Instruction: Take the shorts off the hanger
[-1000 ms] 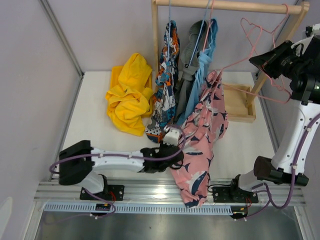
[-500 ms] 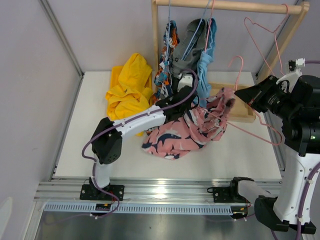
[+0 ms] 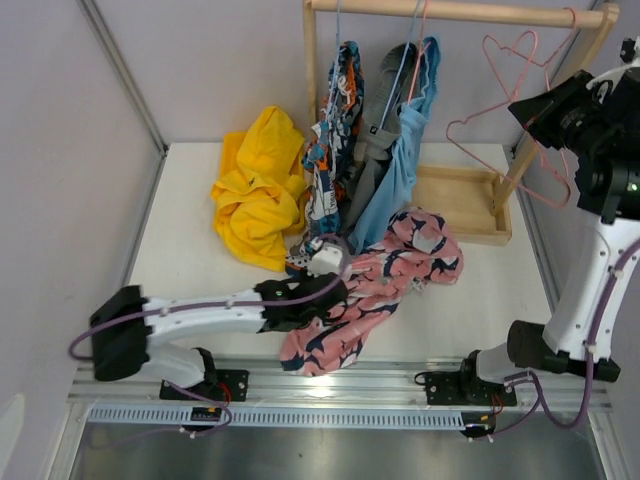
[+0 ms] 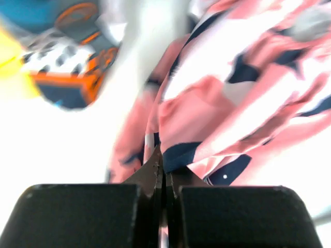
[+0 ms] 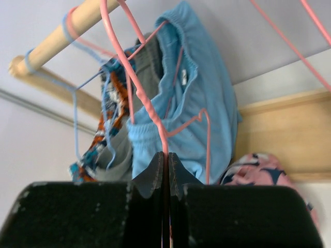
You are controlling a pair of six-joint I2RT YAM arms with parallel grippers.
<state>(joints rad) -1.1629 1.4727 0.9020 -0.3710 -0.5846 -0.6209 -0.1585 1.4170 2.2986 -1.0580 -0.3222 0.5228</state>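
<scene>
My right gripper carries the bare hanger outward toward the bar's end (image 3: pixel 586 18) next and releases it there, since the pink shorts lie off the hanger.
The pink shorts with navy-white print (image 3: pixel 385 275) lie crumpled on the table, off the pink wire hanger (image 3: pixel 497 45). My left gripper (image 3: pixel 332 293) is low at their near-left edge, shut on a fold of the pink shorts (image 4: pixel 207 108). My right gripper (image 3: pixel 522 110) is raised at the far right and shut on the bare pink hanger (image 5: pixel 154 114). Blue-orange print shorts (image 3: pixel 335 150), grey shorts (image 3: pixel 378 125) and light blue shorts (image 3: pixel 400 170) hang from the rail. Yellow shorts (image 3: pixel 258 195) lie in a heap on the table.
The wooden rack's top rail (image 3: pixel 460 12) spans the back, with its flat wooden base (image 3: pixel 470 205) on the table behind the pink shorts. Walls close in the table at left and back. The metal mounting rail (image 3: pixel 330 385) runs along the near edge.
My left gripper swept from near the rack back toward the near edge, dragging the pink shorts along. My right gripper lifted the hanger up and right, now free of the shorts.
</scene>
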